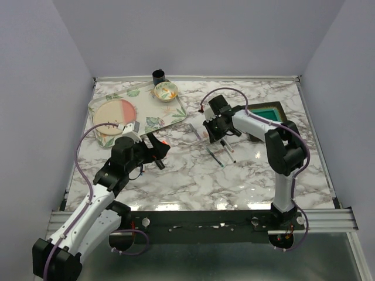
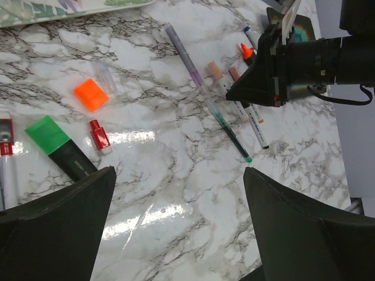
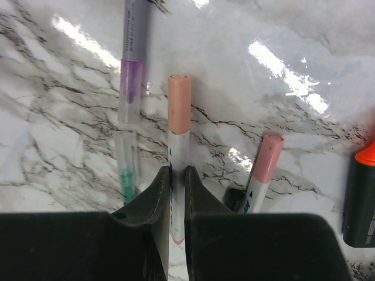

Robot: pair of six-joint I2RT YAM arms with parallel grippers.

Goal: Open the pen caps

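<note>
The peach cap [image 3: 179, 102] sticks out past the right gripper's fingers, to the right of my left gripper in the top view. I move my left gripper that way next, onto it.
My right gripper [image 3: 177, 175] is shut on a thin white pen [image 3: 179, 146] lying on the marble, its peach cap [image 3: 179, 102] sticking out past the fingertips. Beside it lie a pink-capped white pen [image 3: 266, 158], a purple pen [image 3: 133, 64], a clear pen with a green tip [image 3: 126, 175] and an orange-ended black highlighter [image 3: 360, 199]. My left gripper [image 2: 179, 171] hovers wide open over bare marble. Ahead of it lie a loose orange cap [image 2: 91, 93], a red cap [image 2: 98, 134], a clear cap [image 2: 105, 76] and a green-capped black highlighter [image 2: 58, 146]. From above, the right gripper [image 1: 214, 133] is over the pens [image 1: 222, 153].
A leaf-patterned tray [image 1: 176, 111] at the back left holds a round plate [image 1: 114, 114] and a small bowl [image 1: 166, 91]. A black cup [image 1: 158, 75] stands behind it. A dark frame with a green inside [image 1: 266, 114] lies at the right, under the right arm.
</note>
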